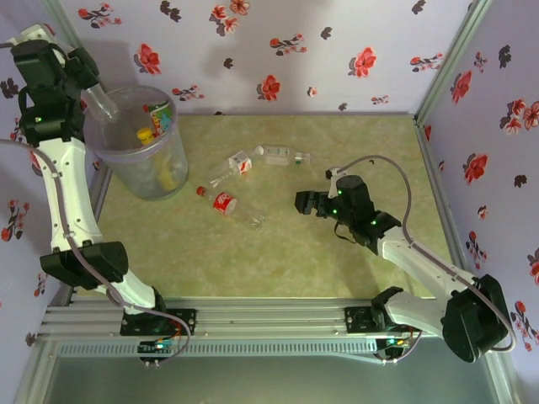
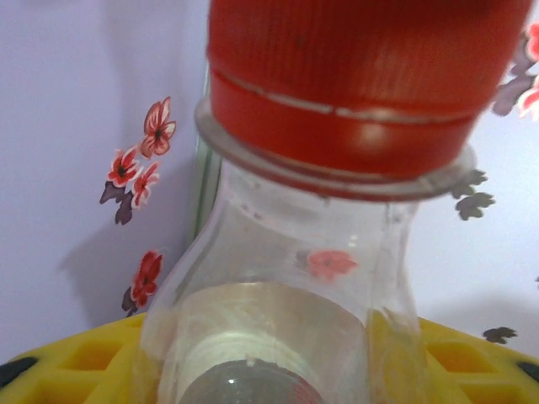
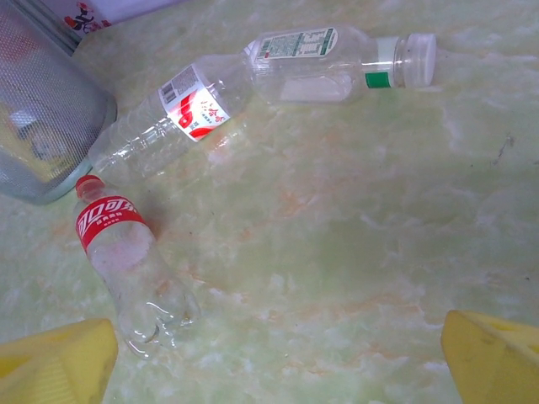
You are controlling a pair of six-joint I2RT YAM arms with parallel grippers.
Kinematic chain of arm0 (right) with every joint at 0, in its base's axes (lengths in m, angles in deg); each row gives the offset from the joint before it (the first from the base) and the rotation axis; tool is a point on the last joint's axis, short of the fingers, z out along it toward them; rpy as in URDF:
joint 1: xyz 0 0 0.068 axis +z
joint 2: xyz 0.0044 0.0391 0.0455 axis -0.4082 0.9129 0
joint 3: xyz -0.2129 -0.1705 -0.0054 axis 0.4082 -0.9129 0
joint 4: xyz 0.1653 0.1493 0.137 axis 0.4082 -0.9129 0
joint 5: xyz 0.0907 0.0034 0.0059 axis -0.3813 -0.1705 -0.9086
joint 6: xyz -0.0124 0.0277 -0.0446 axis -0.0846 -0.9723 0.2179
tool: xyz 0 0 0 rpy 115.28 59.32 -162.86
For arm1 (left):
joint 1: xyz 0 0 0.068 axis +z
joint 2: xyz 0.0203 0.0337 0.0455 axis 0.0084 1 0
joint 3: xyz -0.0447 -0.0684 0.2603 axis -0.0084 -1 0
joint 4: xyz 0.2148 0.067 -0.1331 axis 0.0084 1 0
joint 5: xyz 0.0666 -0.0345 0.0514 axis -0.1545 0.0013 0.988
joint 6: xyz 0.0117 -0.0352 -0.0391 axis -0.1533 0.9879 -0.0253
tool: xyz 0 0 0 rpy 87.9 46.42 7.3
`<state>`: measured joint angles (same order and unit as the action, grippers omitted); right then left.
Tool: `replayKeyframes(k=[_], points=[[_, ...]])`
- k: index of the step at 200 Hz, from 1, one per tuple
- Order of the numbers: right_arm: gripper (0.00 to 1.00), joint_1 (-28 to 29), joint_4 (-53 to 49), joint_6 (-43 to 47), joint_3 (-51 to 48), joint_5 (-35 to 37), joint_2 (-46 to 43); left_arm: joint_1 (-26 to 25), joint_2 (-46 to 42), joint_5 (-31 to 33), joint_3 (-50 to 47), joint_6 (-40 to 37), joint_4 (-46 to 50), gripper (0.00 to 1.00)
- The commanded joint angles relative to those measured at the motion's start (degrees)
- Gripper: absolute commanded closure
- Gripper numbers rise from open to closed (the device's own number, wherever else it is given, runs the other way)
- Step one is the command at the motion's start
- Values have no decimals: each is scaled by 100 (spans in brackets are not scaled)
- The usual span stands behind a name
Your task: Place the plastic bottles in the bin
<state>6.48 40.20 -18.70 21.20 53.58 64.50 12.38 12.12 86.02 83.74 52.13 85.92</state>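
I should next lower the clear bottle (image 1: 103, 101) with my left gripper, which is high over the opening of the bin, before I open it.
My left gripper (image 1: 84, 80) is raised at the far left, above the rim of the bin (image 1: 126, 154), and is shut on a clear bottle (image 1: 103, 101). In the left wrist view that bottle (image 2: 295, 278), with its red cap (image 2: 354, 76), stands between the yellow fingers (image 2: 76, 362). Several bottles lie inside the bin, one of them yellow (image 1: 166, 175). Three bottles lie on the table: a red-labelled one (image 1: 223, 204) (image 3: 118, 252), a clear one with a red-and-white label (image 1: 233, 168) (image 3: 181, 114), and a white-capped one (image 1: 282, 155) (image 3: 328, 63). My right gripper (image 1: 305, 202) (image 3: 278, 370) hangs open to the right of the red-labelled bottle, holding nothing.
Floral walls close in the table (image 1: 278, 252) on the left, back and right. The bin (image 3: 38, 126) stands in the back left corner, close to the left wall. Metal rails run along the near edge by the arm bases.
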Motion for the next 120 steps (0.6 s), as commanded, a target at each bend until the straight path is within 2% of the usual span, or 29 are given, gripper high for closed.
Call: replayKeyframes(k=[1,63,120], points=[[1,-68,221,141,-23,-74,31,27,153,209,-437,-388,-567,100],[1,-121,225,147,-22,-120,134,-4,250,107,-1627,-629,-1284,100],[1,-147,203,177,-10,-160,128,-47,171,388,-2751,-933,-1984,100]])
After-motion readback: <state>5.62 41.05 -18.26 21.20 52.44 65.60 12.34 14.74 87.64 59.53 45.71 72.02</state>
